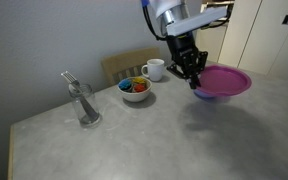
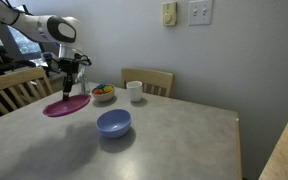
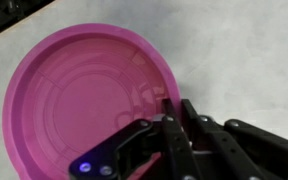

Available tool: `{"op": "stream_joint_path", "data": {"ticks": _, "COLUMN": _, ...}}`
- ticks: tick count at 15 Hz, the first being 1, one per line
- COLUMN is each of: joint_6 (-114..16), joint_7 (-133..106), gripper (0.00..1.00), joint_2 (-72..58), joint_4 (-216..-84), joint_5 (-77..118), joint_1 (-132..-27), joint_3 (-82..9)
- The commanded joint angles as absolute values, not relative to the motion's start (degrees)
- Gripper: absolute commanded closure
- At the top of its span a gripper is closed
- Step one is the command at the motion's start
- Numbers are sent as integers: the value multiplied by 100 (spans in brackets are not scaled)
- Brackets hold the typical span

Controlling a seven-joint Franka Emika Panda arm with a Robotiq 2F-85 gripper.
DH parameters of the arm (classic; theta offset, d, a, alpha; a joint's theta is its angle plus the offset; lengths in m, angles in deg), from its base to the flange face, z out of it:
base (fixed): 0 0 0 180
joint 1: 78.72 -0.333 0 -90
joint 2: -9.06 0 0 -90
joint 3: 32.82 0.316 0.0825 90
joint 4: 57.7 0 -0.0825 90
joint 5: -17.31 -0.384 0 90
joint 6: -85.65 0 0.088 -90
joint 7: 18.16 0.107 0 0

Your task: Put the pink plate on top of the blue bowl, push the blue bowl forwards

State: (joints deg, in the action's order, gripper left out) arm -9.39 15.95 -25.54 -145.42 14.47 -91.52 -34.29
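Observation:
I need to move my gripper across and down next, set the plate over the blue bowl's open top (image 2: pixel 114 121) and let go of the plate's rim. The bowl stands apart and uncovered.
The pink plate (image 1: pixel 224 81) hangs in the air above the table, gripped by its rim. It also shows in an exterior view (image 2: pixel 66 106) and fills the wrist view (image 3: pixel 84 100). My gripper (image 1: pixel 192 72) is shut on the plate's rim; it shows in an exterior view (image 2: pixel 69 89) and in the wrist view (image 3: pixel 170 112). The blue bowl (image 2: pixel 113 123) stands upright and empty on the table, to the right of the plate and apart from it. It is partly hidden in the other exterior view.
A white bowl with colourful contents (image 1: pixel 135 89) and a white mug (image 1: pixel 154 69) stand near the table's back edge, also in an exterior view (image 2: pixel 103 93) (image 2: pixel 135 91). A glass with a utensil (image 1: pixel 83 104) stands nearby. Wooden chairs (image 2: pixel 149 79) flank the table.

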Motion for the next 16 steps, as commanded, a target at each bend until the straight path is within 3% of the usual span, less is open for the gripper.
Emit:
{"op": "stream_joint_path", "data": {"ticks": 1, "joint_6": -1456, "joint_7": 1159, "gripper": 97, "joint_2": -1871, "joint_4": -15556, "joint_5": 1577, "joint_1": -8813, "joint_3": -3520}}
{"op": "stream_joint_path", "data": {"ticks": 12, "joint_6": -3184, "joint_7": -941, "gripper": 97, "joint_2": -1544, "joint_4": -16347, "joint_5": 1677, "joint_1": -7825, "joint_3": -3631}}
{"op": "stream_joint_path", "data": {"ticks": 16, "joint_6": -3081, "joint_7": -1526, "gripper": 97, "joint_2": -1755, "joint_4": -16047, "joint_5": 1876, "joint_1": -7867, "joint_3": -3553}}
